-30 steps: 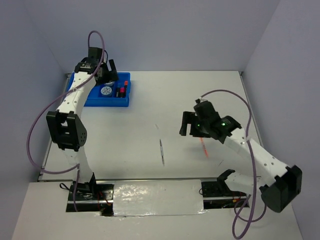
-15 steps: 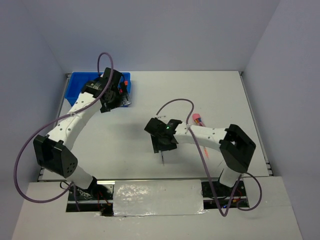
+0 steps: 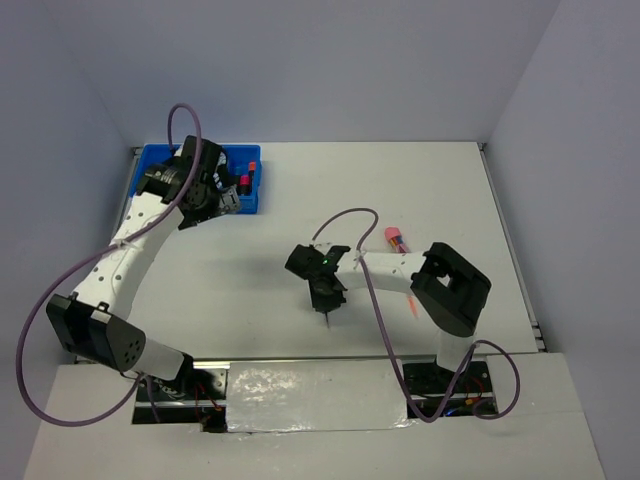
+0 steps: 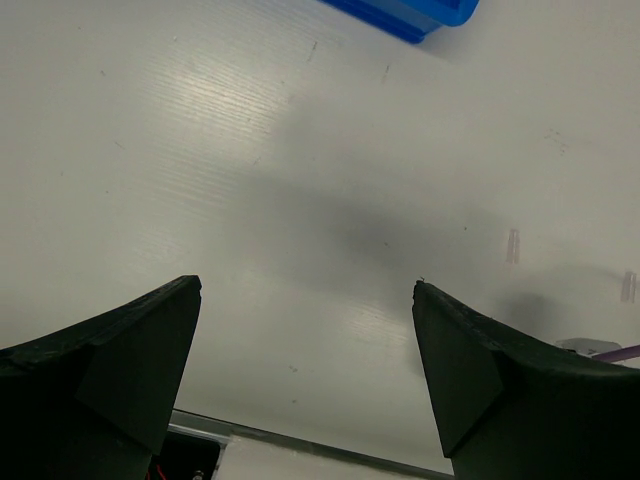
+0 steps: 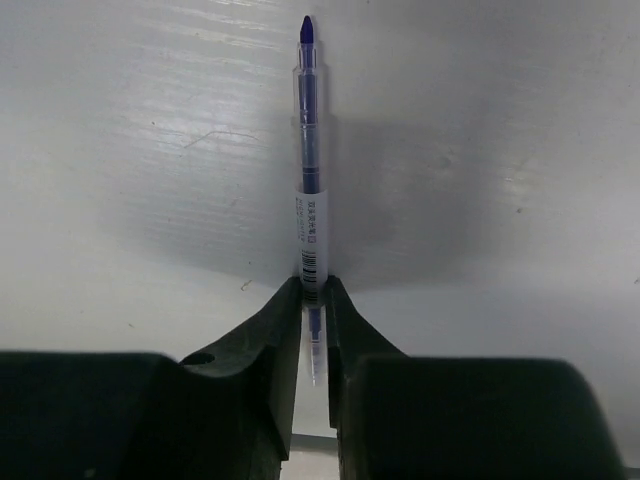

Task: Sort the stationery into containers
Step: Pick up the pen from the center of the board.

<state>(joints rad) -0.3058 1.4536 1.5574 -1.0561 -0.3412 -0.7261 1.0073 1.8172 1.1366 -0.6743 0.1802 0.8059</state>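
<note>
With its open fingers empty, my left gripper should leave the tray (image 3: 150,155), moving toward the right in the top view and lowering to close at the table's middle.
A thin clear pen (image 5: 309,150) with a blue cap lies on the white table, and my right gripper (image 5: 313,285) is shut on its lower part. From above, that gripper (image 3: 325,295) sits at the table's middle, with the pen's (image 3: 327,320) end poking out toward the near edge. The blue tray (image 3: 150,155) stands at the far left and holds a pink-capped marker (image 3: 247,175). My left gripper (image 3: 205,200) hangs open over the tray's front edge, with nothing between its fingers (image 4: 150,340). Only a corner of the tray (image 4: 410,12) shows in the left wrist view.
A pink-capped tube (image 3: 396,238) lies right of centre, beside the right arm. A thin orange pen (image 3: 411,303) lies nearer the front, close to the right arm's elbow. The left arm's purple cable loops over the tray.
My right arm swung left from beside the orange pen to the clear pen, and its jaws closed on it. My left gripper drew back from over the tray toward its front edge, staying open.
</note>
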